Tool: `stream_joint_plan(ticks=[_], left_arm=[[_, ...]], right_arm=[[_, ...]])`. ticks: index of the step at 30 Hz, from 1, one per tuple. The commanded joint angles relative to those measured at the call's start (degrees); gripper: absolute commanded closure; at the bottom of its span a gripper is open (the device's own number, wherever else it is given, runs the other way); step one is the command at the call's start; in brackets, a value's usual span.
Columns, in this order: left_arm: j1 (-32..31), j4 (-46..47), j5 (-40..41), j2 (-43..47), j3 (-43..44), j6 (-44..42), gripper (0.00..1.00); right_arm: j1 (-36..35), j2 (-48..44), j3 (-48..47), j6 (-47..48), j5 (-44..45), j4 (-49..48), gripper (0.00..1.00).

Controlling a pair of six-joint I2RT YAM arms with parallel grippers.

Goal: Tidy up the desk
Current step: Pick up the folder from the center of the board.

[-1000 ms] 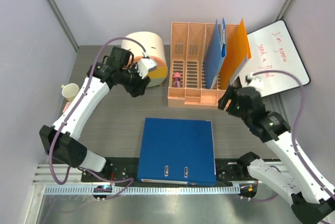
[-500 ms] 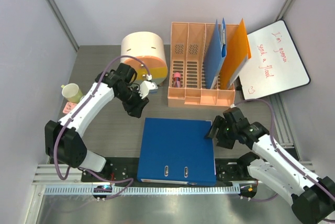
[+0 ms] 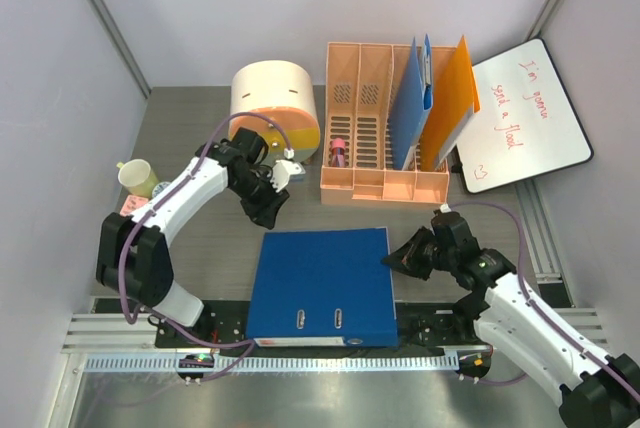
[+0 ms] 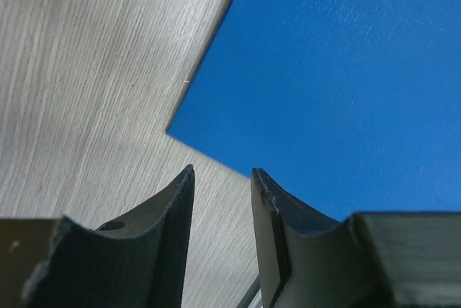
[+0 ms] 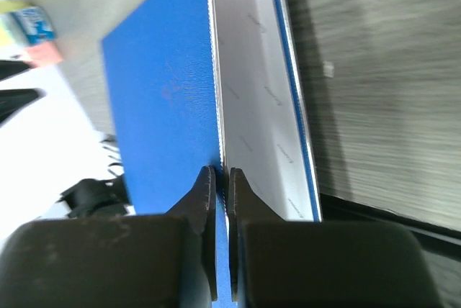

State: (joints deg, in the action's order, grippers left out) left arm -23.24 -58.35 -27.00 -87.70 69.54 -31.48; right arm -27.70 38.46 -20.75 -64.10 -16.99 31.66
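Observation:
The binder sticks out over the front edge of the desk. My right gripper will next lift the cover edge of the binder (image 3: 320, 286) up and outward toward the rack's front (image 3: 412, 188), then let go of it.
A large blue binder (image 3: 320, 286) lies flat on the dark grey desk (image 3: 200, 248) near its front edge. My right gripper (image 3: 395, 258) is at the binder's right edge. In the right wrist view this gripper (image 5: 222, 178) is shut on the thin edge of the blue cover (image 5: 162, 99), with the white inside (image 5: 256, 92) showing beside it. My left gripper (image 3: 268, 210) hangs low over the desk just off the binder's far left corner. In the left wrist view its jaws (image 4: 222, 173) stand apart with nothing between them, and the binder corner (image 4: 338, 85) lies just ahead.
A peach file rack (image 3: 385, 183) holding a blue folder (image 3: 412, 98) and an orange folder (image 3: 450, 98) stands behind the binder. A round cream box (image 3: 272, 98) is at the back left, a whiteboard (image 3: 525, 113) at the right, and a cup (image 3: 135, 176) at the left edge.
My right gripper came down from the rack to the binder's right edge and shut on the cover. The left arm dropped from the round box to the binder's corner. The binder shifted left.

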Motion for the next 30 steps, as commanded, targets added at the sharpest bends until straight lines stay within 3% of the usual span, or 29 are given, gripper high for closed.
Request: stream_joint_plan(ticks=[1, 5, 8, 12, 18, 22, 26, 30], left_arm=[[-0.05, 2.89, 0.11, -1.33, -0.19, 1.25, 0.62], [-0.05, 2.28, -0.07, -0.81, 2.69, 2.22, 0.62], [1.09, 1.57, -1.38, 0.51, 7.70, 4.32, 0.56], [2.06, 0.61, -2.26, 1.74, 15.17, 6.96, 0.52], [3.37, -1.95, -4.81, 2.53, 22.74, 9.60, 0.51], [7.06, -0.02, -10.24, 3.59, 23.01, 14.24, 0.50], [13.39, -0.45, -23.40, 1.67, 24.85, 18.72, 0.46], [19.45, -2.12, -31.42, -1.15, 25.73, 20.06, 0.46]], right_arm=[[-0.25, -0.84, 2.64, -5.24, 0.73, 0.34, 0.99], [-0.25, -2.07, 2.39, -7.45, 2.13, -2.21, 0.99], [-0.25, -0.58, -3.57, -4.38, 6.35, -2.13, 0.99], [-0.25, 6.88, -20.93, 8.24, 13.64, 3.21, 0.99], [-0.25, 12.60, -38.38, 16.36, 24.72, 5.17, 0.99], [-0.25, 12.79, -39.98, 15.50, 25.26, 3.33, 0.99], [-0.25, 9.27, -36.82, 12.42, 22.45, -0.89, 0.99], [0.02, 6.20, -34.89, 9.70, 20.43, -1.07, 0.99]])
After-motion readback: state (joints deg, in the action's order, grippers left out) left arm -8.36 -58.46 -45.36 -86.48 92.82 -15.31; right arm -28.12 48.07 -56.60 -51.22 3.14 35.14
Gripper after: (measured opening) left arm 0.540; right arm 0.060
